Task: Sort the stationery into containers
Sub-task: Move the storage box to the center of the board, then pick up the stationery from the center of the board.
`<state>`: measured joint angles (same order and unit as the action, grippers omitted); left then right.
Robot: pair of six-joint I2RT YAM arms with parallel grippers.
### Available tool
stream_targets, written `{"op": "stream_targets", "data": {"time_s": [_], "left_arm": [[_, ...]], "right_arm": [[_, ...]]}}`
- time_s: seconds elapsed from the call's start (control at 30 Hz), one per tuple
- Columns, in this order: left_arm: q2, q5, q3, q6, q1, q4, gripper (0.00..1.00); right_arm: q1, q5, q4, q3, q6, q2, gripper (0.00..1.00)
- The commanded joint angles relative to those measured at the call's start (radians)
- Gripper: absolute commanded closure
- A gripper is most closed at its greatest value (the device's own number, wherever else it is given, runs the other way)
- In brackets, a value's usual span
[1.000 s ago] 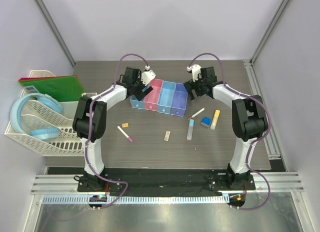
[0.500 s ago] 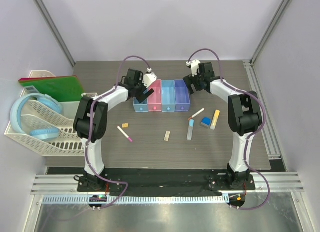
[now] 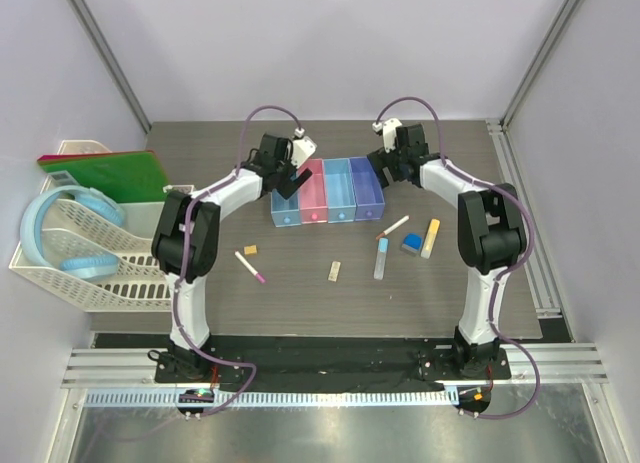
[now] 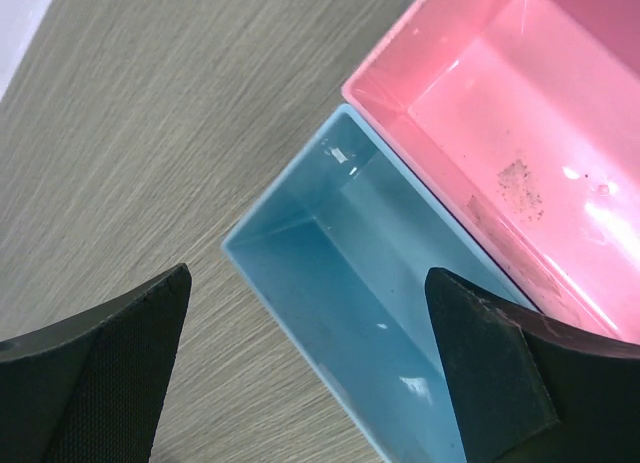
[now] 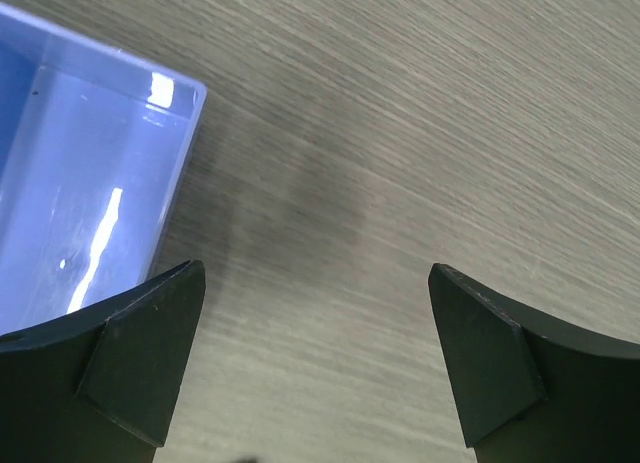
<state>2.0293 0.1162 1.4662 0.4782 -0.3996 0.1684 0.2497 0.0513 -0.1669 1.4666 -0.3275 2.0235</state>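
Observation:
I will move my left gripper back and down around the tan piece by the white pen [image 3: 251, 267], since that piece is below and back from it, outside the bins.
The containers [image 3: 328, 191] are a joined row of four bins at the table's middle back: light blue, pink, light blue, purple. My left gripper [image 3: 291, 182] hangs open over the left blue bin [image 4: 370, 313], next to the pink bin [image 4: 520, 153]. My right gripper [image 3: 384, 170] is open just right of the purple bin [image 5: 80, 183], over bare table. The stationery lies in front: a white pen [image 3: 251, 267], a tan piece [image 3: 251, 249], another tan piece [image 3: 334, 271], a pale blue tube [image 3: 381, 258], a second pen [image 3: 396, 227], a blue block [image 3: 411, 243] and a yellow stick [image 3: 431, 237].
A white lattice basket [image 3: 95, 268] sits off the table's left edge with a big blue hoop [image 3: 55, 233] in it and a green board [image 3: 105, 173] behind. A metal rail [image 3: 520, 213] runs along the right edge.
The row of bins has slid a little to the right and turned straighter. My left gripper followed it to the right. My right gripper drew back toward the far side.

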Motion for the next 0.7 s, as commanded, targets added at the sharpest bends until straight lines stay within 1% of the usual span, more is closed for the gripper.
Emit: {"op": "stream_targets", "data": {"time_s": [0.0,0.07,0.13,0.17,0.2,0.27,0.3,0.33,0.37,0.43,0.47,0.5,0.57,0.67], "left_arm": [[-0.109,-0.001,0.039,-0.038,-0.007,-0.035,0.00],[-0.170,-0.029,0.028,-0.012,-0.007,0.005,0.00],[-0.217,-0.108,-0.018,0.063,-0.001,0.095,0.00],[-0.272,-0.156,-0.045,0.091,0.005,0.112,0.00],[-0.300,-0.237,-0.108,0.136,0.016,0.134,0.00],[-0.366,-0.303,-0.168,0.175,0.047,0.184,0.00],[-0.380,-0.328,-0.211,0.198,0.054,0.209,0.00],[-0.394,-0.387,-0.230,0.261,0.074,0.245,0.00],[-0.403,-0.404,-0.247,0.281,0.085,0.296,0.00],[-0.419,-0.440,-0.299,0.339,0.111,0.338,0.00],[-0.419,-0.435,-0.316,0.356,0.116,0.358,0.02],[-0.413,-0.425,-0.352,0.362,0.120,0.352,0.04],[-0.409,-0.405,-0.388,0.401,0.130,0.339,0.06],[-0.402,-0.398,-0.469,0.427,0.139,0.304,0.07]], "right_arm": [[0.011,0.065,0.012,-0.031,-0.008,-0.167,0.00],[0.010,0.076,-0.009,-0.046,-0.018,-0.209,0.00],[0.008,0.076,-0.038,-0.083,-0.036,-0.284,0.00],[0.010,0.067,-0.051,-0.100,-0.047,-0.311,0.00],[0.008,0.050,-0.065,-0.136,-0.056,-0.378,0.01],[0.010,0.018,-0.111,-0.176,-0.088,-0.451,0.00],[0.010,-0.037,-0.130,-0.218,-0.105,-0.488,0.00],[0.010,-0.089,-0.185,-0.235,-0.146,-0.556,0.00],[0.014,-0.117,-0.210,-0.251,-0.163,-0.584,0.00],[0.043,-0.145,-0.276,-0.291,-0.188,-0.653,0.00],[0.058,-0.152,-0.299,-0.301,-0.220,-0.667,0.00],[0.091,-0.157,-0.322,-0.316,-0.234,-0.684,0.00],[0.129,-0.154,-0.362,-0.334,-0.269,-0.719,0.01],[0.200,-0.125,-0.373,-0.359,-0.277,-0.732,0.01]]}}
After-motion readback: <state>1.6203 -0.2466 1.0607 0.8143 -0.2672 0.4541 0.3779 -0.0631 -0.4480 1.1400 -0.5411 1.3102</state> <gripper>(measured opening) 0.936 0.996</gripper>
